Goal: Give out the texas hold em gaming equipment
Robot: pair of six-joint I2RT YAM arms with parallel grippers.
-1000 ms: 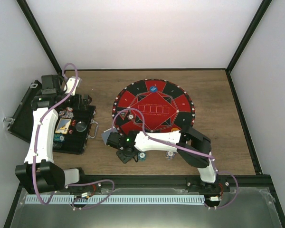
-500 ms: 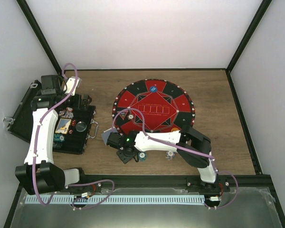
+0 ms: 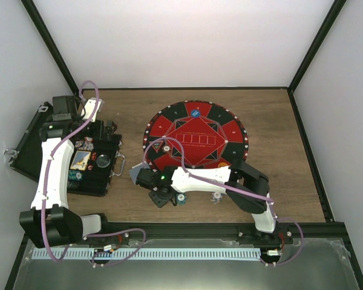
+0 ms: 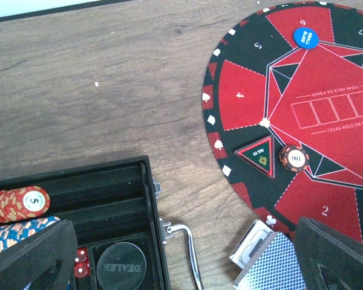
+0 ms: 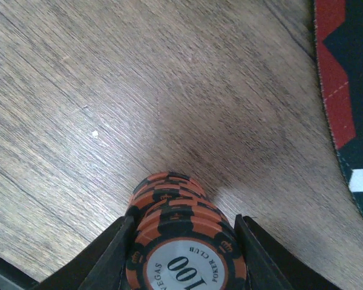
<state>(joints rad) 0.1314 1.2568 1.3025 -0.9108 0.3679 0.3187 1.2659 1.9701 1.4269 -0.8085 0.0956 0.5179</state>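
The robot's right gripper needs to lift outward across the mat next, then come down and release on the bare spot (image 3: 205,118) beside the blue disc.
My right gripper (image 5: 183,257) is shut on a stack of orange-and-black striped poker chips (image 5: 178,211) marked 100, low over the wooden table just left of the mat's near edge (image 3: 163,195). My left gripper (image 4: 184,241) is open and empty, above the table between the case and the mat; in the top view it is over the case (image 3: 107,130). A deck of grey-blue patterned-back cards (image 4: 272,261) lies beside its white box (image 4: 252,240) near the mat's edge. On the round red-and-black mat (image 4: 242,103) sit a blue disc (image 4: 305,37), a 100 chip (image 4: 293,158) and a triangular all-in marker (image 4: 260,154).
The open black case (image 4: 115,193) at the left holds red 5 chips (image 4: 21,202), blue chips (image 4: 15,234), red dice (image 4: 80,263) and a dealer disc (image 4: 121,266). Its metal handle (image 4: 190,254) sticks out toward the cards. Two small chip stacks (image 3: 180,198) (image 3: 216,196) stand near the mat's near edge.
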